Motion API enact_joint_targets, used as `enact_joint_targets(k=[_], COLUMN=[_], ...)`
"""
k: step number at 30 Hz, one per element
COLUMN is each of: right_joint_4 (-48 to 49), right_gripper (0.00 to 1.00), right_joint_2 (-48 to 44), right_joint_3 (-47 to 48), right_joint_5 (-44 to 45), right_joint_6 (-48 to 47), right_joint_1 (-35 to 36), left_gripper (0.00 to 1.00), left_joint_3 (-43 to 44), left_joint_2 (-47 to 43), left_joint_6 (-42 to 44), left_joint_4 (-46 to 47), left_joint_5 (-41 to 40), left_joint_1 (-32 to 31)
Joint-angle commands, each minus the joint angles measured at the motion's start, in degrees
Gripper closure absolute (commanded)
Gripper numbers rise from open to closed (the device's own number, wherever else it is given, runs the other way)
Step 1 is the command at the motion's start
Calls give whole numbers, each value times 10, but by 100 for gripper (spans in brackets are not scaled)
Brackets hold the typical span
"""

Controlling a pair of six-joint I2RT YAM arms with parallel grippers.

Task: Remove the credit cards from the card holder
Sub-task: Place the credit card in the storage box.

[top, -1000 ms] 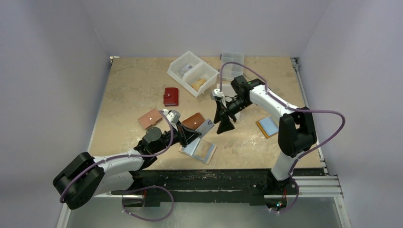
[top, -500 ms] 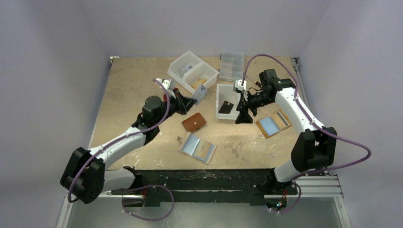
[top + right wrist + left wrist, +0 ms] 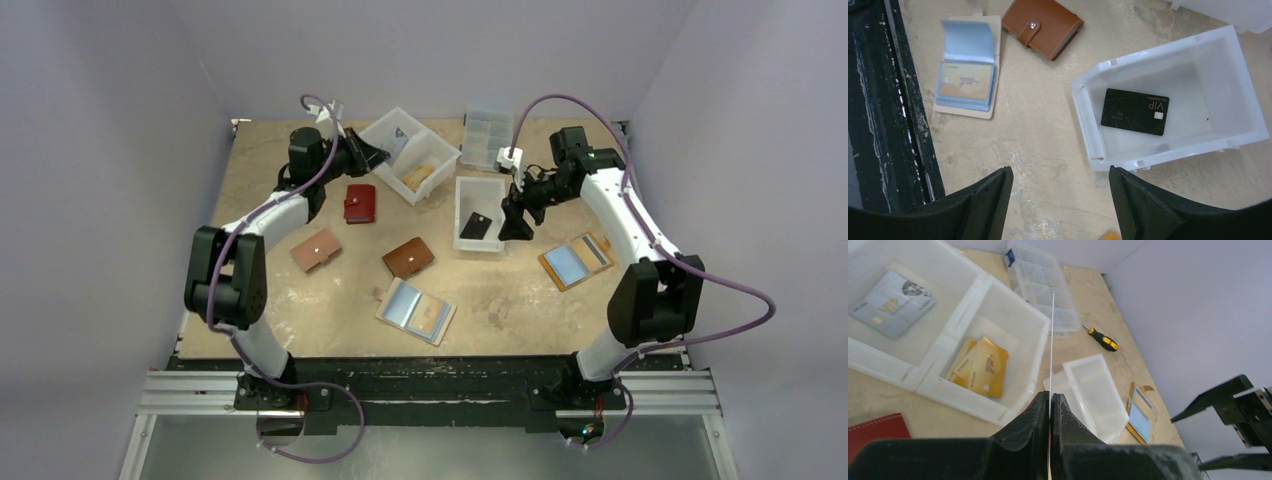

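Observation:
Next, my left gripper moves outward over the section of the bin holding the grey card (image 3: pixel 900 312) and releases the thin credit card (image 3: pixel 1052 340) there. Bare bin bottom shows beside the grey card.
My left gripper (image 3: pixel 372 155) is shut on a thin credit card (image 3: pixel 1052 340), seen edge-on, above the double white bin (image 3: pixel 408 155). That bin holds a grey card (image 3: pixel 892 304) and gold cards (image 3: pixel 979 365). My right gripper (image 3: pixel 1060 172) hangs open and empty over bare table beside the single white bin (image 3: pixel 1088 120), in which a black card (image 3: pixel 1134 111) lies flat. An open card holder (image 3: pixel 415 310) with blue sleeves lies near the front and shows a gold card (image 3: pixel 967 82). A second open holder (image 3: pixel 575 262) lies at the right.
Closed holders lie on the table: brown (image 3: pixel 408 257), red (image 3: pixel 360 203) and tan (image 3: pixel 316 250). A clear compartment box (image 3: pixel 488 138) stands at the back. A yellow-handled screwdriver (image 3: pixel 1102 339) lies by it.
My left arm has swung from the open holder at the middle to the double bin, card still in its jaws. My right arm moved right, away from over the single bin, where the black card now lies.

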Motion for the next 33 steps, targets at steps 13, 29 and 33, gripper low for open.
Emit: enact_joint_targets(k=[13, 29, 33], right_joint_4=[-10, -23, -25], right_gripper=[21, 21, 21], right_joint_2=[41, 42, 31], right_joint_3=[47, 61, 62], right_joint_5=[-47, -75, -69], right_joint_6=[35, 34, 36], right_joint_1=[-3, -3, -3], left_gripper=[100, 58, 52], left_joint_3=[381, 592, 595], left_joint_2=[352, 424, 379], left_joint_6=[22, 83, 105], left_joint_4=[-99, -361, -424], left_joint_5=[34, -118, -189], left_joint_1=[61, 50, 49])
